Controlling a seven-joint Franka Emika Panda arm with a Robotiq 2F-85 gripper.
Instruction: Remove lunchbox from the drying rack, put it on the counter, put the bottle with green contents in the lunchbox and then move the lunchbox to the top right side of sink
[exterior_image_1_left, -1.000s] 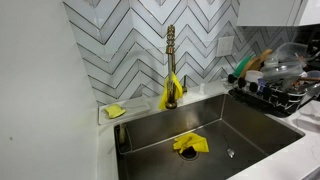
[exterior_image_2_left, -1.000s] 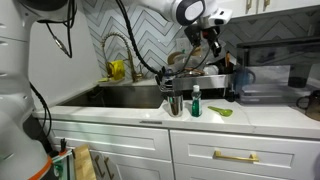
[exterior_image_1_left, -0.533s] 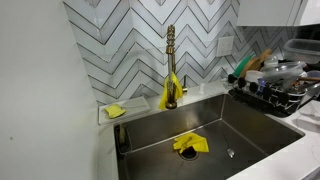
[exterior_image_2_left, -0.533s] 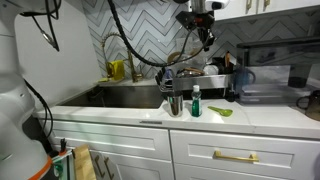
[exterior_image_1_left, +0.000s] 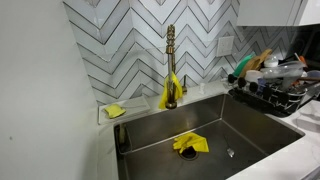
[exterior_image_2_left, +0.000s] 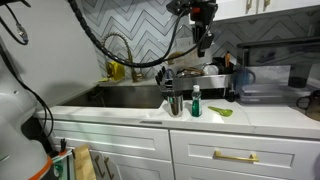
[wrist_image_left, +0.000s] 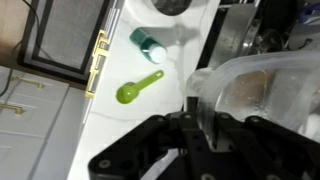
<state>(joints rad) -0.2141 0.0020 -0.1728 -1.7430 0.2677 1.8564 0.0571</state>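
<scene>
My gripper brings the lunchbox down beside the bottle (exterior_image_2_left: 196, 100) next and releases it on the counter around the green spoon (exterior_image_2_left: 222, 111), which lies below, clear of taller things.
In the wrist view my gripper (wrist_image_left: 190, 115) is shut on the rim of the clear plastic lunchbox (wrist_image_left: 250, 95), which fills the right side of the picture. Below it on the white counter (wrist_image_left: 110, 130) stands the bottle with green contents (wrist_image_left: 150, 44), seen from above with its white cap. In an exterior view the gripper (exterior_image_2_left: 204, 42) hangs above the black drying rack (exterior_image_2_left: 205, 82), and the bottle (exterior_image_2_left: 196, 100) stands at the counter's front. The lunchbox itself is hard to make out there. The rack (exterior_image_1_left: 275, 97) and the steel sink (exterior_image_1_left: 200, 135) show in both exterior views.
A green spoon (wrist_image_left: 139, 88) lies on the counter beside the bottle. A metal utensil holder (exterior_image_2_left: 174, 100) stands next to the bottle. An appliance (exterior_image_2_left: 265, 85) sits to the right of the rack. The gold faucet (exterior_image_1_left: 171, 60) carries a yellow glove; another yellow glove (exterior_image_1_left: 190, 143) lies in the sink.
The arm has risen from the drying rack and the gripper now hangs higher above it, with the lunchbox in its jaws.
</scene>
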